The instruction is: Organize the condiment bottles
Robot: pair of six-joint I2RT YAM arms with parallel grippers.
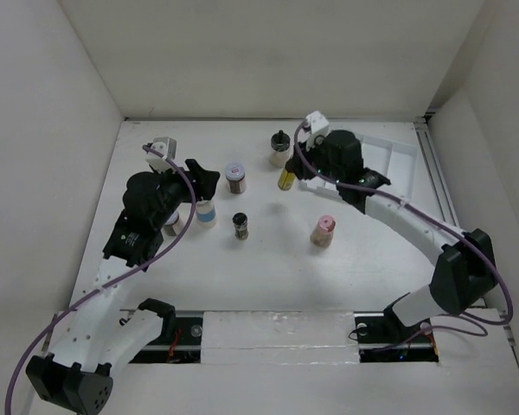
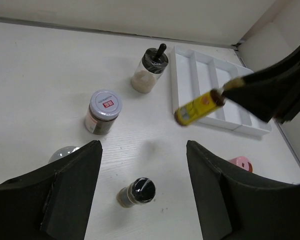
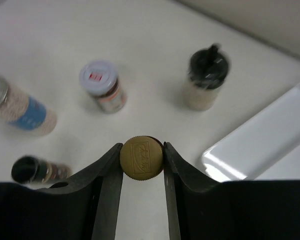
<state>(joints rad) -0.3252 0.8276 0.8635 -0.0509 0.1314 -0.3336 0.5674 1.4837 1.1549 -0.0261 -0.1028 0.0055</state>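
Note:
Next, my right gripper moves the yellow bottle outward and down into that section's far end (image 3: 292, 112). The tray's section beside the black-knobbed clear bottle is empty.
My right gripper (image 1: 297, 166) is shut on the cap of the yellow bottle (image 1: 286, 180) and holds it off the table, left of the white ridged tray (image 1: 396, 154). In the right wrist view the fingers (image 3: 106, 175) pinch the ribbed cap (image 3: 141, 158). My left gripper (image 1: 208, 180) is open and empty, above the table between the brown white-lidded jar (image 1: 234, 178) and the white blue-labelled bottle (image 1: 206, 213). The black-knobbed clear bottle (image 1: 279, 149), small dark bottle (image 1: 240, 226) and pink bottle (image 1: 323, 231) stand upright on the table.
A grey-lidded jar (image 1: 173, 224) stands under my left arm. The tray has long empty compartments (image 2: 210, 82) at the back right. White walls close the table at the back and both sides.

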